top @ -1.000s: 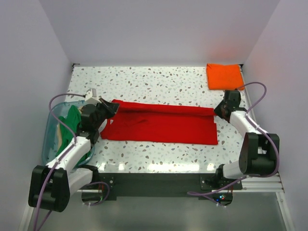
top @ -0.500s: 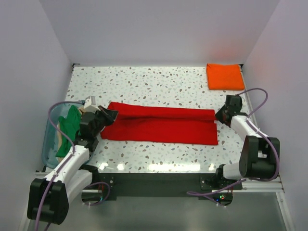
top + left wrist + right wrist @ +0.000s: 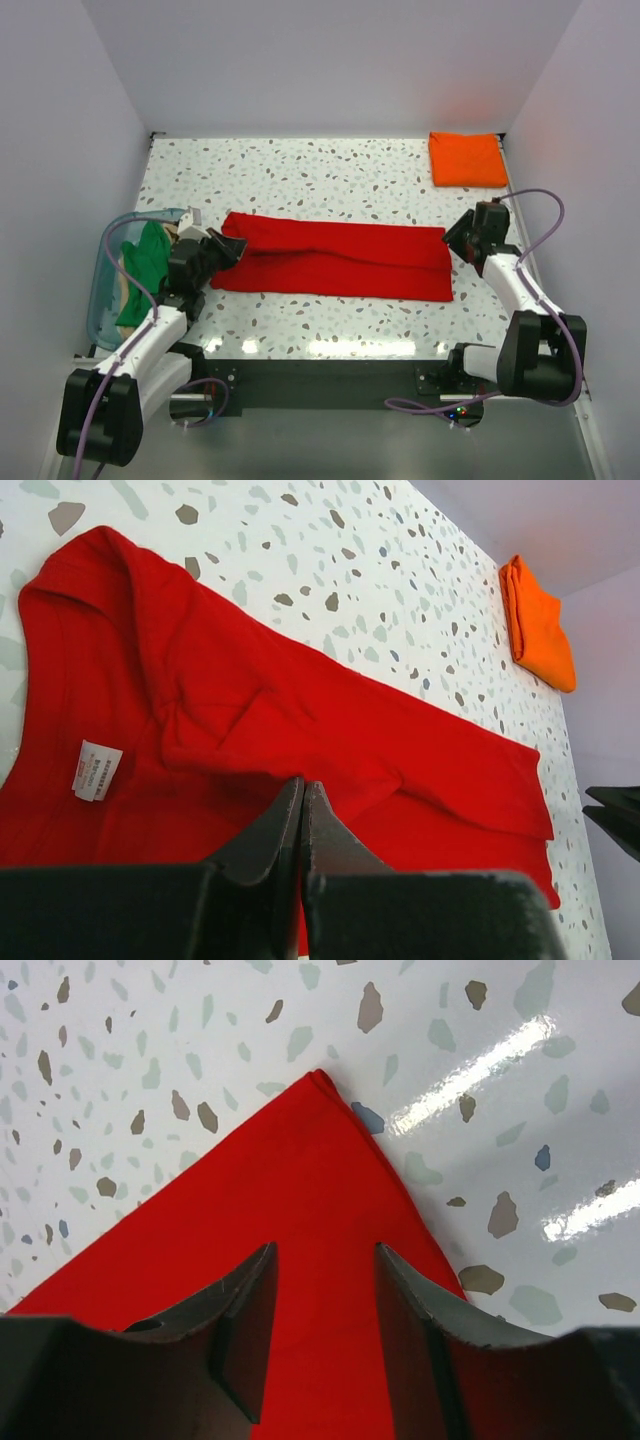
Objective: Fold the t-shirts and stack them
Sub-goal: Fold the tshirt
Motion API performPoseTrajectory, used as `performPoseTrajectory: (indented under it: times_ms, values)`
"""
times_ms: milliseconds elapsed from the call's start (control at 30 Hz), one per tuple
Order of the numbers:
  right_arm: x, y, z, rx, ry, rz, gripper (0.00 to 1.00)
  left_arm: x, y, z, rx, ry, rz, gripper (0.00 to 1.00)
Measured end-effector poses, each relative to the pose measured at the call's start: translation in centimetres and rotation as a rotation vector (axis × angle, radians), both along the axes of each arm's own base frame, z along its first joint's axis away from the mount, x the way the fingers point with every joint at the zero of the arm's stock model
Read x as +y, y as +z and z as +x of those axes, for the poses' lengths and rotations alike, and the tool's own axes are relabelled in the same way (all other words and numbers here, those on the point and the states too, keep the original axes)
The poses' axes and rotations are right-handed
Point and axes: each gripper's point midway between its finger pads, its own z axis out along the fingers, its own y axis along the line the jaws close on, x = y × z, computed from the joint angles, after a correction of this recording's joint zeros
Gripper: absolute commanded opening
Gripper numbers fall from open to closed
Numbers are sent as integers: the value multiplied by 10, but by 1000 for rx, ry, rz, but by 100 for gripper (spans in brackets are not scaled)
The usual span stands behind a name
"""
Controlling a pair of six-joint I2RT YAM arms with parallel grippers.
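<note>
The red t-shirt's upper layer bunches short of the t-shirt's edge, so my left gripper should drag the fold back toward the t-shirt's near edge [image 3: 260,288] next and release it there.
A bright red t-shirt [image 3: 335,260] lies folded into a long strip across the middle of the table, its white neck label [image 3: 97,770] at the left end. My left gripper [image 3: 230,247] is above that left end with its jaws pressed together. A ridge of the red t-shirt [image 3: 250,710] gathers right at the tips of the left gripper [image 3: 301,782]. At the strip's far right corner my right gripper [image 3: 455,238] stands open. The red t-shirt [image 3: 300,1190] lies flat under the right gripper [image 3: 322,1250], apart from both fingers. An orange t-shirt [image 3: 467,159] sits folded at the back right.
A clear bluish tub [image 3: 100,300] at the table's left edge holds a green t-shirt [image 3: 143,262] and tan cloth [image 3: 124,292]. Walls close in on both sides. The orange t-shirt [image 3: 540,620] lies close behind the right arm.
The right gripper has opened and let go of the red shirt's right corner, backing off slightly. The left gripper has dropped toward the near side, staying shut, and the strip now lies flatter.
</note>
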Motion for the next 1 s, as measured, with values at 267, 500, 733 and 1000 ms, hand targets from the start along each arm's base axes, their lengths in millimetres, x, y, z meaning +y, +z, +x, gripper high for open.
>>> performPoseTrajectory:
  times_ms: [267,500,733,1000]
  values:
    - [9,-2,-5,-6,33,32,47,-3,-3,-1,5,-17,-5,0]
    - [27,-1,-2,-15,95,50,47,-10,-19,-4,57,-49,-4,0]
    - [57,-10,-1,4,189,64,46,-24,-29,-11,97,-93,-8,6]
    - [71,-15,0,17,233,64,46,-17,-53,-35,204,-26,-46,40]
